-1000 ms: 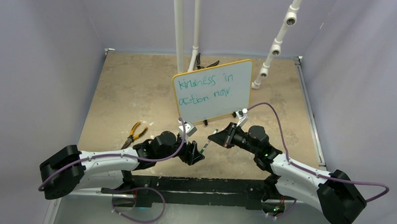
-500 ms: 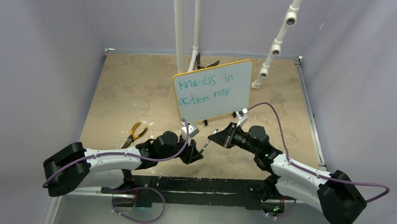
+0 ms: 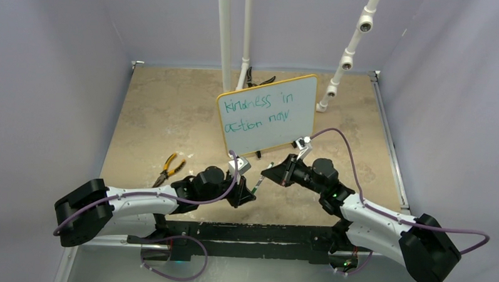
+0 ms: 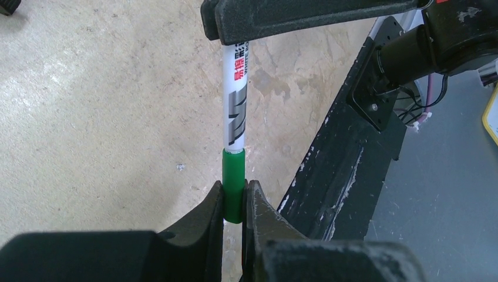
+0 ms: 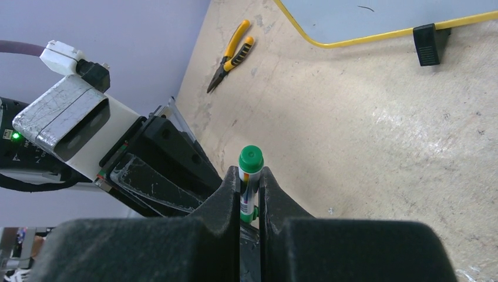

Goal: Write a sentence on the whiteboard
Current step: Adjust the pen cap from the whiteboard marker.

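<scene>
Next, my right gripper lowers and releases the marker [image 3: 262, 176] onto the bare tabletop before the whiteboard, since that clear spot lies below the gripper.
The whiteboard [image 3: 302, 96] stands upright mid-table, yellow-framed, and the sentence [image 3: 259, 109] on it reads "kindness in action now" in teal. In front of it a white marker [image 3: 262, 176] spans between both arms above the table. My left gripper [image 4: 234, 189] is shut on the marker's green cap [image 4: 233, 176]. Shut on the white barrel [image 4: 236, 111] is my right gripper [image 5: 250, 176], with the marker's green back end [image 5: 251, 158] poking out past its fingers. The board's lower edge [image 5: 382, 17] and a black foot [image 5: 427, 38] show in the right wrist view.
Yellow-handled pliers [image 3: 168, 166] lie on the table just behind the left arm. White pipes [image 3: 225, 40] rise behind the board, another pipe [image 3: 347, 56] slants at the back right. A dark tool [image 3: 258, 80] lies behind the board. Grey walls enclose the table.
The left gripper has shifted slightly right and closed its jaws on the marker's green cap. The right arm, marker and board have stayed put.
</scene>
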